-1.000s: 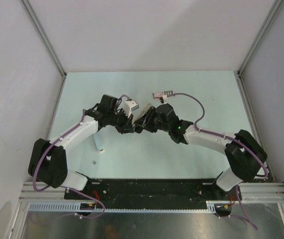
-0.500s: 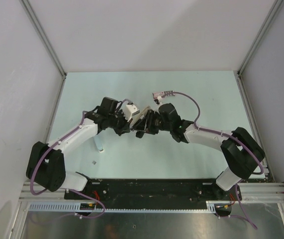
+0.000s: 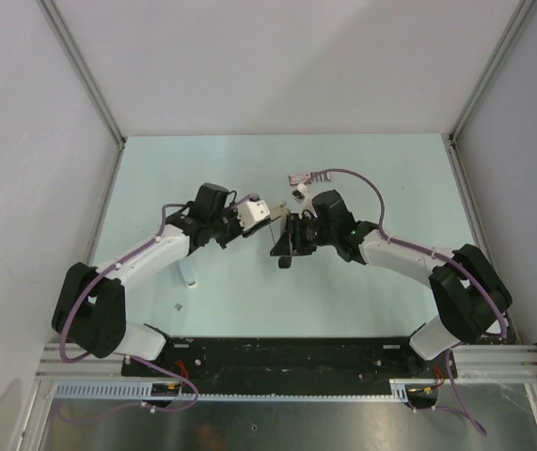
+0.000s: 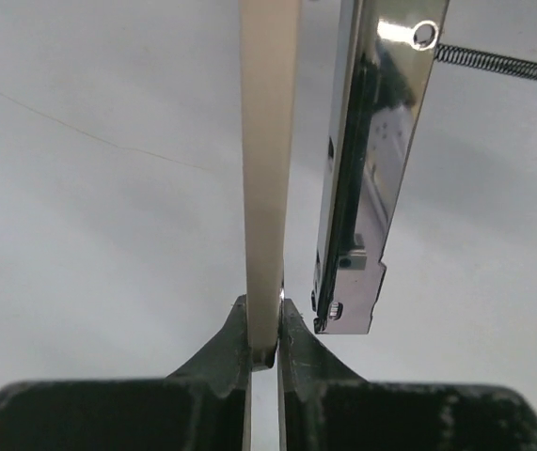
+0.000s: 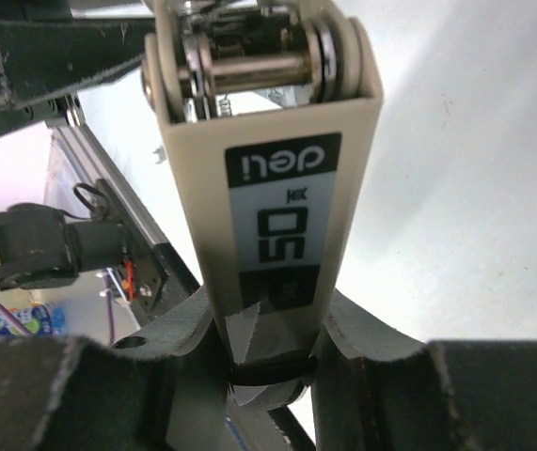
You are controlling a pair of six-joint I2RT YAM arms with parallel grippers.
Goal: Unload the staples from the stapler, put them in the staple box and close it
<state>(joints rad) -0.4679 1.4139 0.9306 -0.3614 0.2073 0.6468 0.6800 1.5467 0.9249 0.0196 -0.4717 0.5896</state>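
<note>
The stapler (image 3: 281,235) hangs midair, so the robot's right gripper should next bring it down and to the left in the top view onto the table between the bar and the box, then release it.
The stapler (image 3: 281,235) hangs opened above the middle of the table, held between both arms. My left gripper (image 3: 268,215) (image 4: 265,331) is shut on the thin edge of its cream base (image 4: 268,160). The chrome magazine rail (image 4: 373,169) with its spring (image 4: 503,64) hangs just to the right of the base. My right gripper (image 3: 288,241) (image 5: 270,343) is shut on the cream labelled body (image 5: 277,207), hinge pin (image 5: 259,61) at the far end. One tiny silvery-grey staples piece (image 3: 180,306) lies on the table near the left arm. I cannot make out staples in the rail.
A red-and-white flat box (image 3: 307,176) lies behind the right gripper beside its purple cable. A pale bluish-grey bar (image 3: 188,273) rests under the left forearm. The pale green table (image 3: 400,178) is walled on the left, back and right.
The grippers have drawn apart, the right one swinging right and nearer with the body, and the stapler now gapes wider. The left jaws have stayed shut on the cream base.
</note>
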